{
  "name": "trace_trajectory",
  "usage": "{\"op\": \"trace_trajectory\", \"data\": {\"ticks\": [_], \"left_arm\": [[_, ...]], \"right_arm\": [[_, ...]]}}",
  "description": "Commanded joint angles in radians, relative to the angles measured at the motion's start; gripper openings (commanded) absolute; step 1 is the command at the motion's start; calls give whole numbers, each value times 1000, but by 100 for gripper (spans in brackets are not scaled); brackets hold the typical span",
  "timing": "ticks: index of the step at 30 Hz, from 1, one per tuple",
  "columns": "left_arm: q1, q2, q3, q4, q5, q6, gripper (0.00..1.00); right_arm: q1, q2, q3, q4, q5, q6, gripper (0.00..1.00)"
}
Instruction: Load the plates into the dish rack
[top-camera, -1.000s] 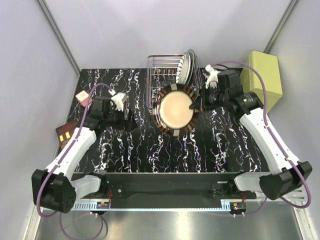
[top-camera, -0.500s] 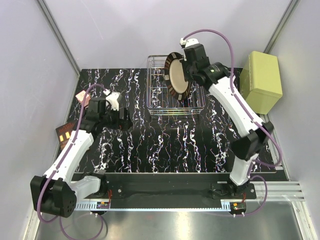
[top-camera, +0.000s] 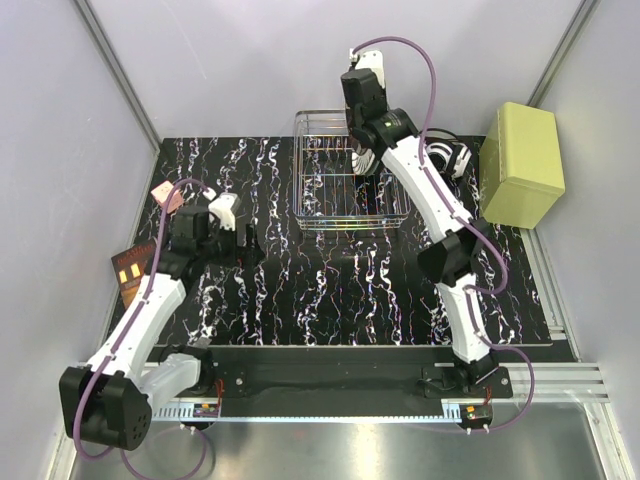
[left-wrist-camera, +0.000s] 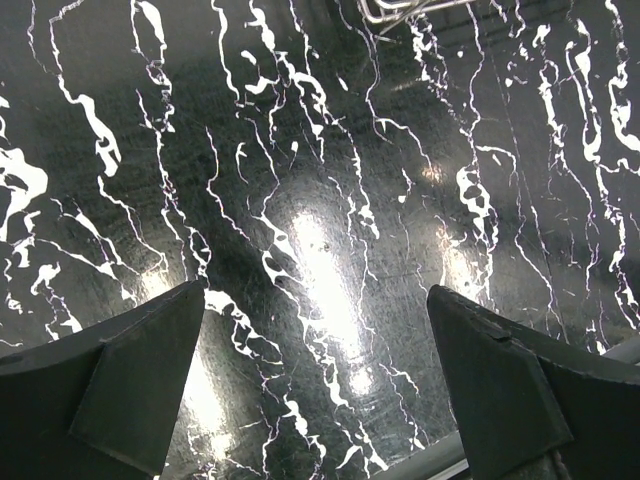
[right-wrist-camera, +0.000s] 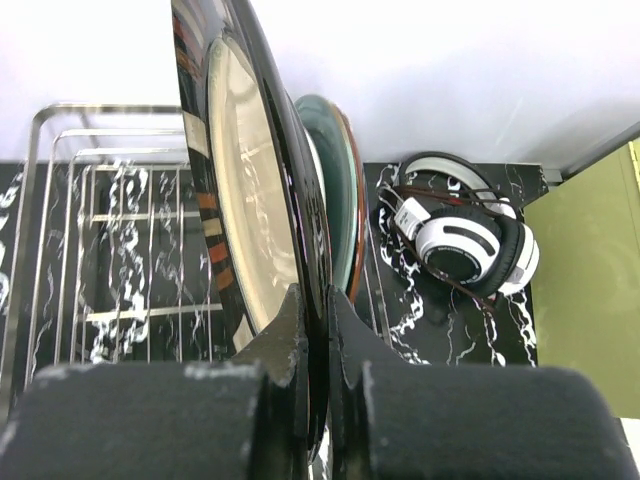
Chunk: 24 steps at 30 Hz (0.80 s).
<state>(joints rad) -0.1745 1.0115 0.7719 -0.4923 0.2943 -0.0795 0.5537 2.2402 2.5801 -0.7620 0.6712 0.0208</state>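
Note:
The teal plate (right-wrist-camera: 340, 185) fills the space alongside, so my right gripper should next go down toward the rack's empty wires, moving to the left in the overhead view.
My right gripper (right-wrist-camera: 318, 312) is shut on the rim of a beige plate with a dark brown rim (right-wrist-camera: 245, 200), which it holds on edge over the dish rack (right-wrist-camera: 70, 180). Just behind it in the rack stands a teal plate (right-wrist-camera: 340, 185), also on edge. From above, the right arm reaches over the silver wire dish rack (top-camera: 325, 190) and hides the plates. My left gripper (left-wrist-camera: 315, 295) (top-camera: 247, 240) is open over bare marble-patterned table, left of the rack, with nothing between its fingers.
White and black headphones (right-wrist-camera: 470, 240) lie right of the rack. A yellow-green box (top-camera: 520, 165) stands at the far right. A pink item (top-camera: 165, 195) and a brown box (top-camera: 130, 268) sit at the table's left edge.
The right arm lifted the beige plate from in front of the rack, turned it on edge and carried it back over the rack. The left arm barely moved.

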Motion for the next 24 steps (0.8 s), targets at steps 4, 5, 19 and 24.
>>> {"op": "trace_trajectory", "data": {"ticks": [4, 5, 19, 24], "left_arm": [[13, -63, -26, 69, 16, -8, 99], [13, -63, -29, 69, 16, -9, 99], [13, -60, -59, 110, 25, -22, 99], [15, -68, -66, 110, 16, -19, 99]], "right_arm": [[9, 64, 138, 205, 143, 15, 0], [9, 76, 141, 213, 155, 4, 0], [9, 170, 138, 294, 202, -44, 0], [9, 223, 158, 319, 208, -35, 0]]}}
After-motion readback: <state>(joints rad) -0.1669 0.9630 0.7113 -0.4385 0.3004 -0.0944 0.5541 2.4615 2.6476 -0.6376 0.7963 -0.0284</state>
